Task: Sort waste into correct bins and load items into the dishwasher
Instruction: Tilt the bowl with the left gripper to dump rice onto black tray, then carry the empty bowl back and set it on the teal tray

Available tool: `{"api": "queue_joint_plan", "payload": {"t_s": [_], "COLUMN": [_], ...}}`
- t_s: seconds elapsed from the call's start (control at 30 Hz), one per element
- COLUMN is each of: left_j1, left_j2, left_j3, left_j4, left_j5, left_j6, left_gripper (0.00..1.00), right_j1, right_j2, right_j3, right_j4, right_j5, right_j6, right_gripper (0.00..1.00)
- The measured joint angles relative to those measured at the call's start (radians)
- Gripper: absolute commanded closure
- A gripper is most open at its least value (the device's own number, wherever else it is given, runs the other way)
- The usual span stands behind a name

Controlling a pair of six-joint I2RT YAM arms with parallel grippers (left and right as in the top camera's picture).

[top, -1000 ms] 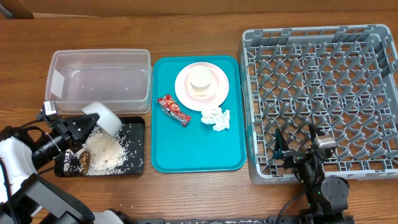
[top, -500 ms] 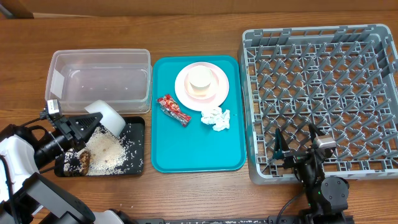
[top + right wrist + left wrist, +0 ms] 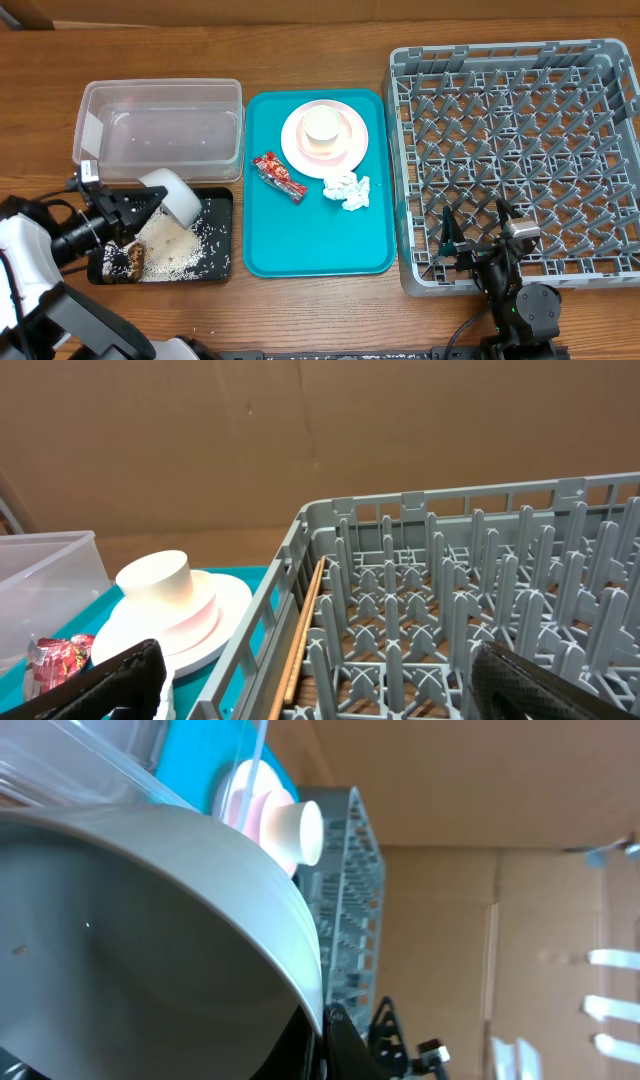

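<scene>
The bowl (image 3: 171,194) goes down upright in my left gripper next and is released onto the teal tray's bare near part, to the gripper's right in the overhead view.
My left gripper (image 3: 138,205) is shut on the rim of a whitish bowl (image 3: 171,194), held tipped on its side over the black tray (image 3: 222,262), where rice scraps (image 3: 170,248) lie. In the left wrist view the bowl (image 3: 150,940) fills the lower left of the frame, pinched at the jaws (image 3: 322,1020). The pink plate (image 3: 345,150) with a white cup (image 3: 323,127) sits on the teal tray (image 3: 300,245), beside the red wrapper (image 3: 278,174) and the crumpled napkin (image 3: 348,190). My right gripper (image 3: 478,235) is open and empty at the grey dish rack's (image 3: 600,55) front left corner.
The clear tub (image 3: 100,100) stands behind the black tray. A dark lump (image 3: 122,262) lies in the black tray's left end. In the right wrist view the rack (image 3: 450,600), plate (image 3: 225,605) and cup (image 3: 155,580) show.
The left gripper and tipped bowl have shifted slightly right over the black tray. The right arm has not moved.
</scene>
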Motion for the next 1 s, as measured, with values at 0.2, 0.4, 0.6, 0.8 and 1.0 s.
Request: {"api": "queue_joint_plan", "payload": {"t_s": [0.2,0.4,0.6,0.8,1.0], "left_j1": [-0.131,-0.416,-0.79,-1.163,-1.405], "left_j2": [-0.081,-0.156,-0.174,-0.174,-0.132], "left_j3": [0.073,0.089,0.089,0.09,0.09], "left_j4": [0.029,0.127,0.18,0.232,0.274], "left_j5": [-0.129,-0.334,-0.62,-0.895,-1.12], "left_j6": [-0.108,-0.305,-0.525,-0.748,-0.936], "left_gripper": [0.96,0.96,0.96,0.96,0.96], "right_j1": [0.0,0.0,0.0,0.0,0.0], "right_j2": [0.0,0.0,0.0,0.0,0.0], "right_j3": [0.0,0.0,0.0,0.0,0.0], "right_j4": [0.0,0.0,0.0,0.0,0.0], "right_j5": [0.0,0.0,0.0,0.0,0.0], "right_j6": [0.0,0.001,0.0,0.0,0.0], "right_gripper": [0.0,0.0,0.0,0.0,0.0]}}
